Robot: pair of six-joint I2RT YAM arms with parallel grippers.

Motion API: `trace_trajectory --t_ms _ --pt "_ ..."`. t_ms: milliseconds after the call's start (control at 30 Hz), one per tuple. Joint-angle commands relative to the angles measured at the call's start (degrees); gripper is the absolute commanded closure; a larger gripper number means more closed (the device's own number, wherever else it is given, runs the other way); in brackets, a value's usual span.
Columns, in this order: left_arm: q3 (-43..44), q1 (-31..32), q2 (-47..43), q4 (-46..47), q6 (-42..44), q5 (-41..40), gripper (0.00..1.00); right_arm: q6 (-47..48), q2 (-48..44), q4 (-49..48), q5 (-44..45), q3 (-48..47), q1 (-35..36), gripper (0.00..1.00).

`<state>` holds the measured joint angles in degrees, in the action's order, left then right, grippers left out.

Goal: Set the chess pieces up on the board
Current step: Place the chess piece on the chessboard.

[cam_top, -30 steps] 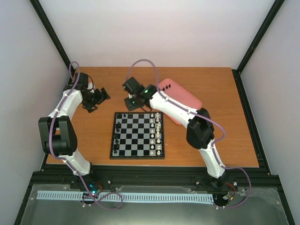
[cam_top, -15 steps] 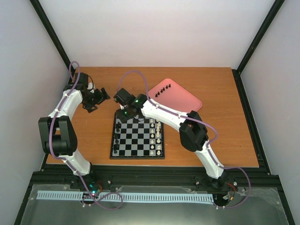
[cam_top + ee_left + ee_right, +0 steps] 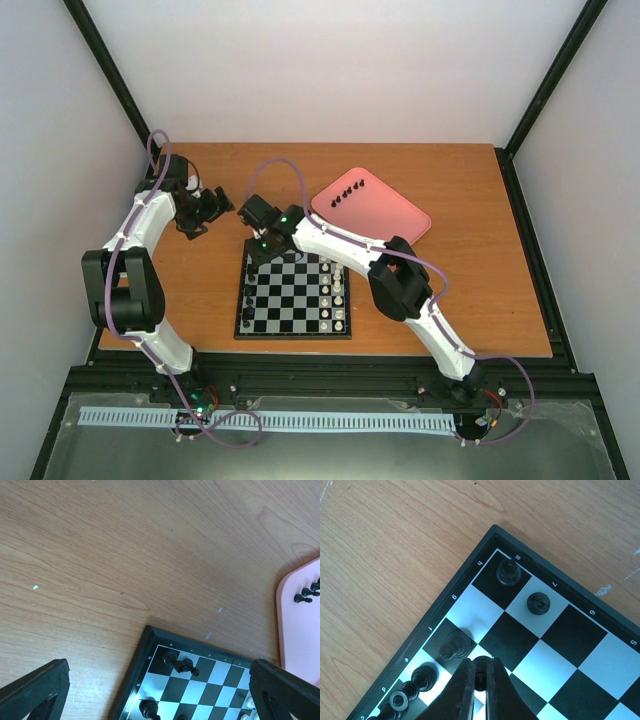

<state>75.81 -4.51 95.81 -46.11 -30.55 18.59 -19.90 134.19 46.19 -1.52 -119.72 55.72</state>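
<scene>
My right gripper will next move outward and down onto the dark square [image 3: 509, 640] beside the far-edge pawn and let go of the pawn, since that square outward of it is empty.
The board [image 3: 293, 334] lies in the middle of the table. Black chess pieces [image 3: 250, 285] line its left edge; more wait on the pink tray [image 3: 392, 214]. Over the board's far left corner, my right gripper [image 3: 262, 246] [image 3: 480, 679] is shut on a small black pawn [image 3: 481, 666], just above a light square beside a standing black piece [image 3: 454, 647]. Two more black pieces [image 3: 509, 572] stand in the corner squares. My left gripper [image 3: 207, 207] [image 3: 159, 680] hangs open and empty over the bare table, left of the board [image 3: 131, 686].
White pieces [image 3: 338, 290] fill the board's right edge. The pink tray [image 3: 300, 635] holds a row of black pawns [image 3: 348, 192] [image 3: 306, 595]. Black frame posts stand at the table's back corners. Bare wood surrounds the board.
My right arm has swung left from the pink tray to the board's far left corner, its gripper still shut. The tray's pawns are now uncovered. The left arm has not moved.
</scene>
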Motion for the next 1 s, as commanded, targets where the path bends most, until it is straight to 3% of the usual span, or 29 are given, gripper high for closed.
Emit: trace_trajectory --t_ms 0,967 --pt "1.9 -0.5 -0.8 -0.2 1.2 -0.2 0.0 0.3 1.2 0.6 1.4 -2.1 -0.2 0.97" --pt "2.3 -0.5 0.2 -0.2 1.3 -0.7 0.0 1.3 5.8 0.3 0.4 -5.0 -1.9 0.97"
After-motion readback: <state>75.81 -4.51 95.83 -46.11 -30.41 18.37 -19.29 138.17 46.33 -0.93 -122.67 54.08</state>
